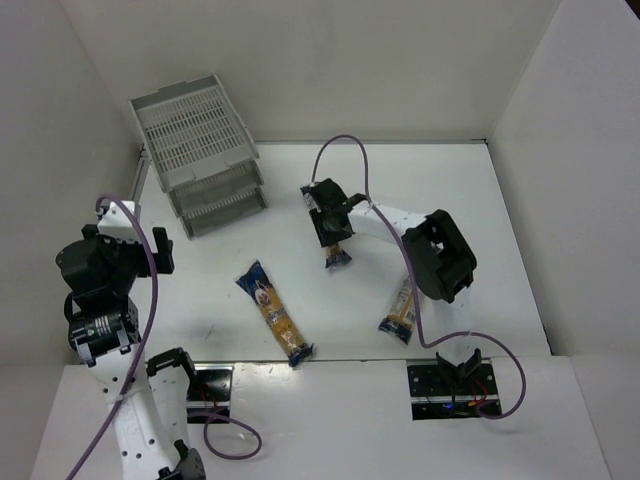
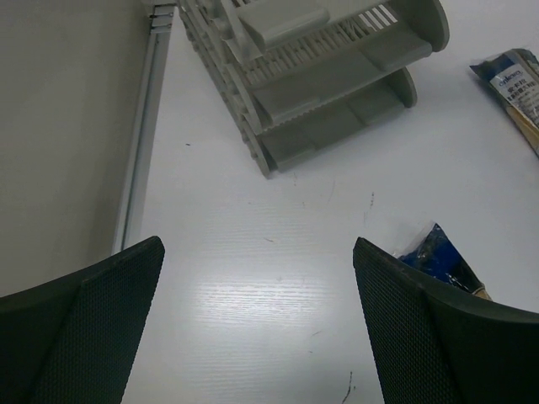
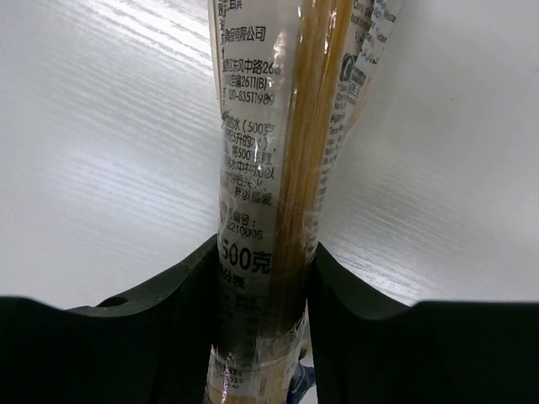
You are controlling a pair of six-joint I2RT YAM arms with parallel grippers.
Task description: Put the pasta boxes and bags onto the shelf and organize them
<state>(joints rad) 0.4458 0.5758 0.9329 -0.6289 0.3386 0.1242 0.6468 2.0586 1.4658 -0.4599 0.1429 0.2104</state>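
Observation:
My right gripper has the packet near the middle of the tabletop [image 1: 362, 258] [image 3: 379, 248], so next I will raise the gripper and tilt it outward, but the packet will slip out from between the fingers and drop back onto the table.
Three long pasta packets with blue ends and yellow middles are in view. One packet [image 1: 273, 312] lies slantwise on the table centre, and another [image 1: 402, 312] lies at the right, partly under the right arm. The third packet [image 3: 269, 126] sits between the jaws of my right gripper [image 3: 263, 252], which press on both its sides; from above both its ends show, one on each side of the right gripper [image 1: 328, 228]. My left gripper [image 2: 257, 320] is open over bare table, near a packet's blue end [image 2: 438, 252]. The grey three-tier shelf [image 1: 205, 160] stands at the back left.
White walls close the table on the left, back and right. In the left wrist view the shelf [image 2: 320, 76] is ahead, with a wall rail [image 2: 143, 135] to its left. A purple cable [image 1: 345, 145] arcs over the right arm.

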